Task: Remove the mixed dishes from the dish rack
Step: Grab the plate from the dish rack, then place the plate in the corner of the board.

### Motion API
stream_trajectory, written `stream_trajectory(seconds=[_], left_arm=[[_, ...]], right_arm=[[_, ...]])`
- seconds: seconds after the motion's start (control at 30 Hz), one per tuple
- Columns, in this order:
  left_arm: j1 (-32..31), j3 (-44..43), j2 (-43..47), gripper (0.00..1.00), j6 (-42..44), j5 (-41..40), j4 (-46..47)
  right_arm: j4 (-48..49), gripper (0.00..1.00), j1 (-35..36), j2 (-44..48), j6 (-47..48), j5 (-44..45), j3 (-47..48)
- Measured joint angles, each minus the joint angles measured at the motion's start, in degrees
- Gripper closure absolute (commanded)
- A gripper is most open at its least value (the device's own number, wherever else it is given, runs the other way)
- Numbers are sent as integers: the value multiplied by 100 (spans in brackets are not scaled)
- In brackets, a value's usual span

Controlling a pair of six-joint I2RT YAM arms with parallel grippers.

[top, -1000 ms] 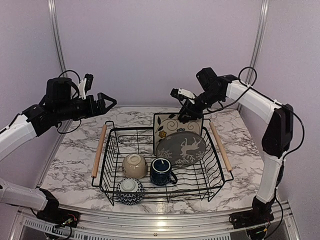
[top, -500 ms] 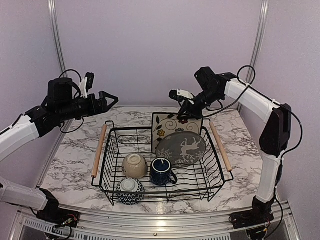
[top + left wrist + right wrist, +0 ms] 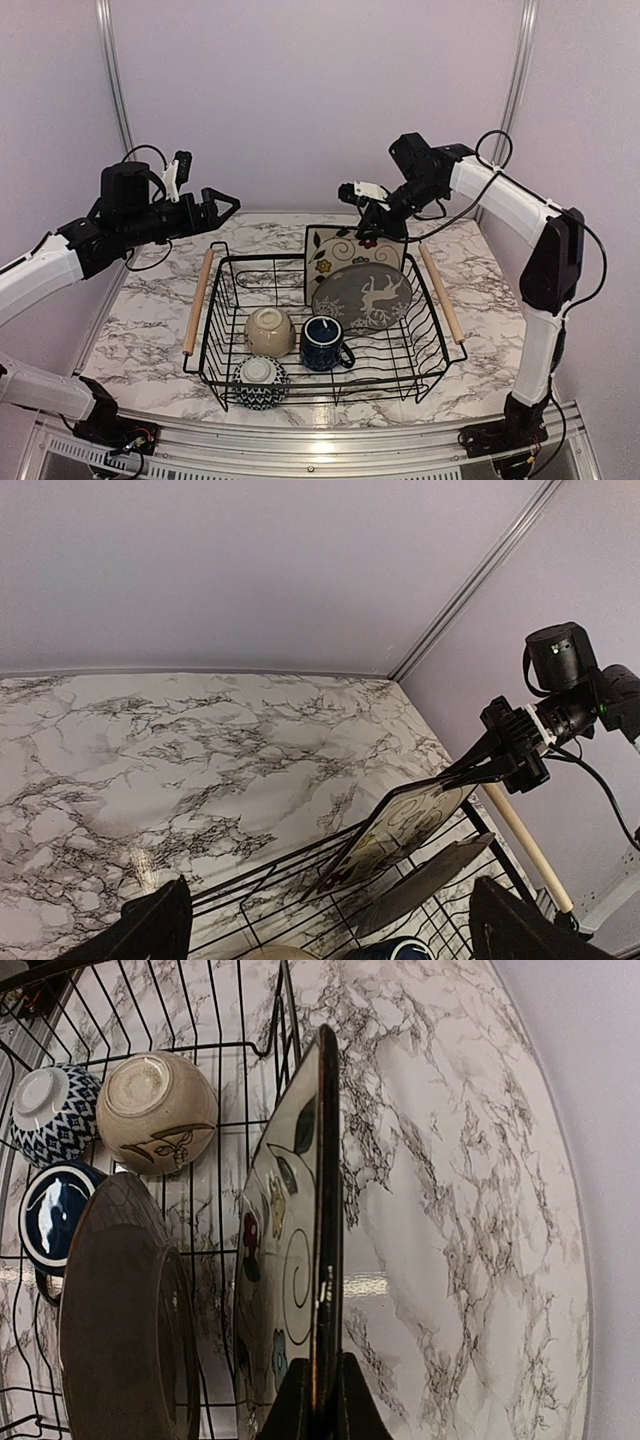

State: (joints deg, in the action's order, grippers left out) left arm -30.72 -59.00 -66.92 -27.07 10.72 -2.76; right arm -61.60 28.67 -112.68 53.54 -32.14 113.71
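Observation:
The robot's right gripper will move up, swing the square plate sideways and lower to release it, because the table's bare marble corner (image 3: 459,246) is below and to the gripper's right in the top view.
The black wire dish rack (image 3: 212,330) stands mid-table. In it, a square cream floral plate (image 3: 335,255) stands on edge at the back, with a round grey deer plate (image 3: 362,295) leaning in front. My right gripper (image 3: 378,228) is shut on the square plate's top right edge; in the right wrist view its fingertips (image 3: 322,1390) pinch the dark rim of the plate (image 3: 285,1260). A beige bowl (image 3: 269,331), a dark blue mug (image 3: 324,342) and a small blue-and-white bowl (image 3: 260,382) sit nearer the front. My left gripper (image 3: 228,208) hovers open above the rack's back left corner, holding nothing.
Two wooden rod handles (image 3: 198,300) (image 3: 441,292) flank the rack. Bare marble table (image 3: 150,300) lies left, right and behind it. Lilac walls with metal posts (image 3: 112,80) close the back and sides.
My right gripper has closed onto the square plate's top edge. The left arm has drifted slightly right, toward the rack, still open.

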Motion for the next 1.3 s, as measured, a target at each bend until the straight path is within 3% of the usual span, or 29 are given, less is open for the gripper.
stream_trajectory(seconds=[0.43,0.8,1.3], left_arm=[[-4,85,-39,1,-85,-2,92],[-31,111,-37,1,-127,-2,122],[-37,109,-44,1,-219,-15,164]], right_arm=[[-79,100,-2,313,-42,17,-20],[400,100,-31,951,-874,-299,-195],[2769,100,-612,1622,-4205,-616,-1639]])
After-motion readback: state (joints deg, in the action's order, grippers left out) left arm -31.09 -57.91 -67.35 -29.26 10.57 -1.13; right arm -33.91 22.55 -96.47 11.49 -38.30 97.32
